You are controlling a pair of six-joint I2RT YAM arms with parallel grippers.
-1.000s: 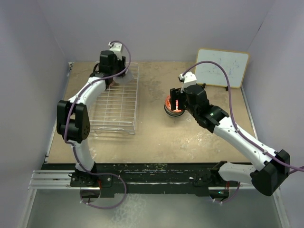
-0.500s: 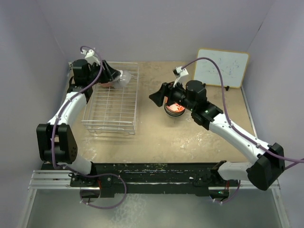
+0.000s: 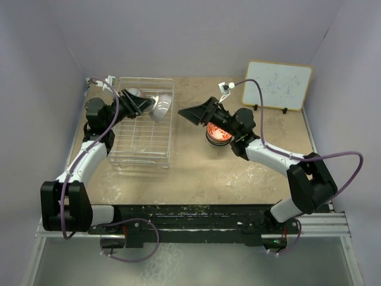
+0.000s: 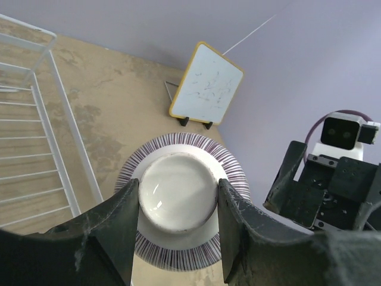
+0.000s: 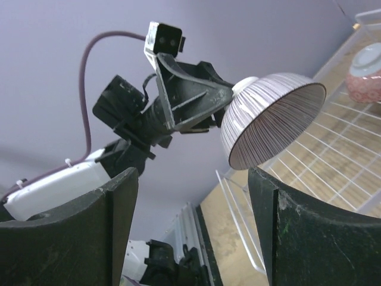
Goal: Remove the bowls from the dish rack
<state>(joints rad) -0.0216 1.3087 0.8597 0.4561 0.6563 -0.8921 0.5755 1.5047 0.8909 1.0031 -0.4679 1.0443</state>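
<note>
The right gripper goes to the left in the overhead view next, fingers around the purple-striped bowl's open rim (image 3: 164, 115) (image 5: 236, 158), since that rim faces this way across a gap.
My left gripper (image 3: 150, 105) is shut on the white foot ring of a purple-striped bowl (image 3: 161, 108). It holds the bowl on its side above the far right part of the dish rack (image 3: 140, 143). The left wrist view shows the fingers (image 4: 119, 226) clamping the foot ring of this bowl (image 4: 178, 262). My right gripper (image 3: 186, 112) is open and empty. It points left toward the bowl, a little apart from it. The right wrist view shows the bowl (image 5: 271, 116) ahead and a pink bowl (image 5: 366, 71) in the rack (image 5: 333, 167). A red-orange bowl (image 3: 219, 134) tops a stack on the table.
A white framed board (image 3: 278, 85) stands at the back right; it also shows in the left wrist view (image 4: 207, 89). The rack's wire side (image 4: 65, 131) lies left of the held bowl. Purple walls close in the table on three sides.
My left arm swung toward the front left and lifted the purple bowl, turning it toward the right. My right gripper left the bowl stack and turned left toward the rack, open.
</note>
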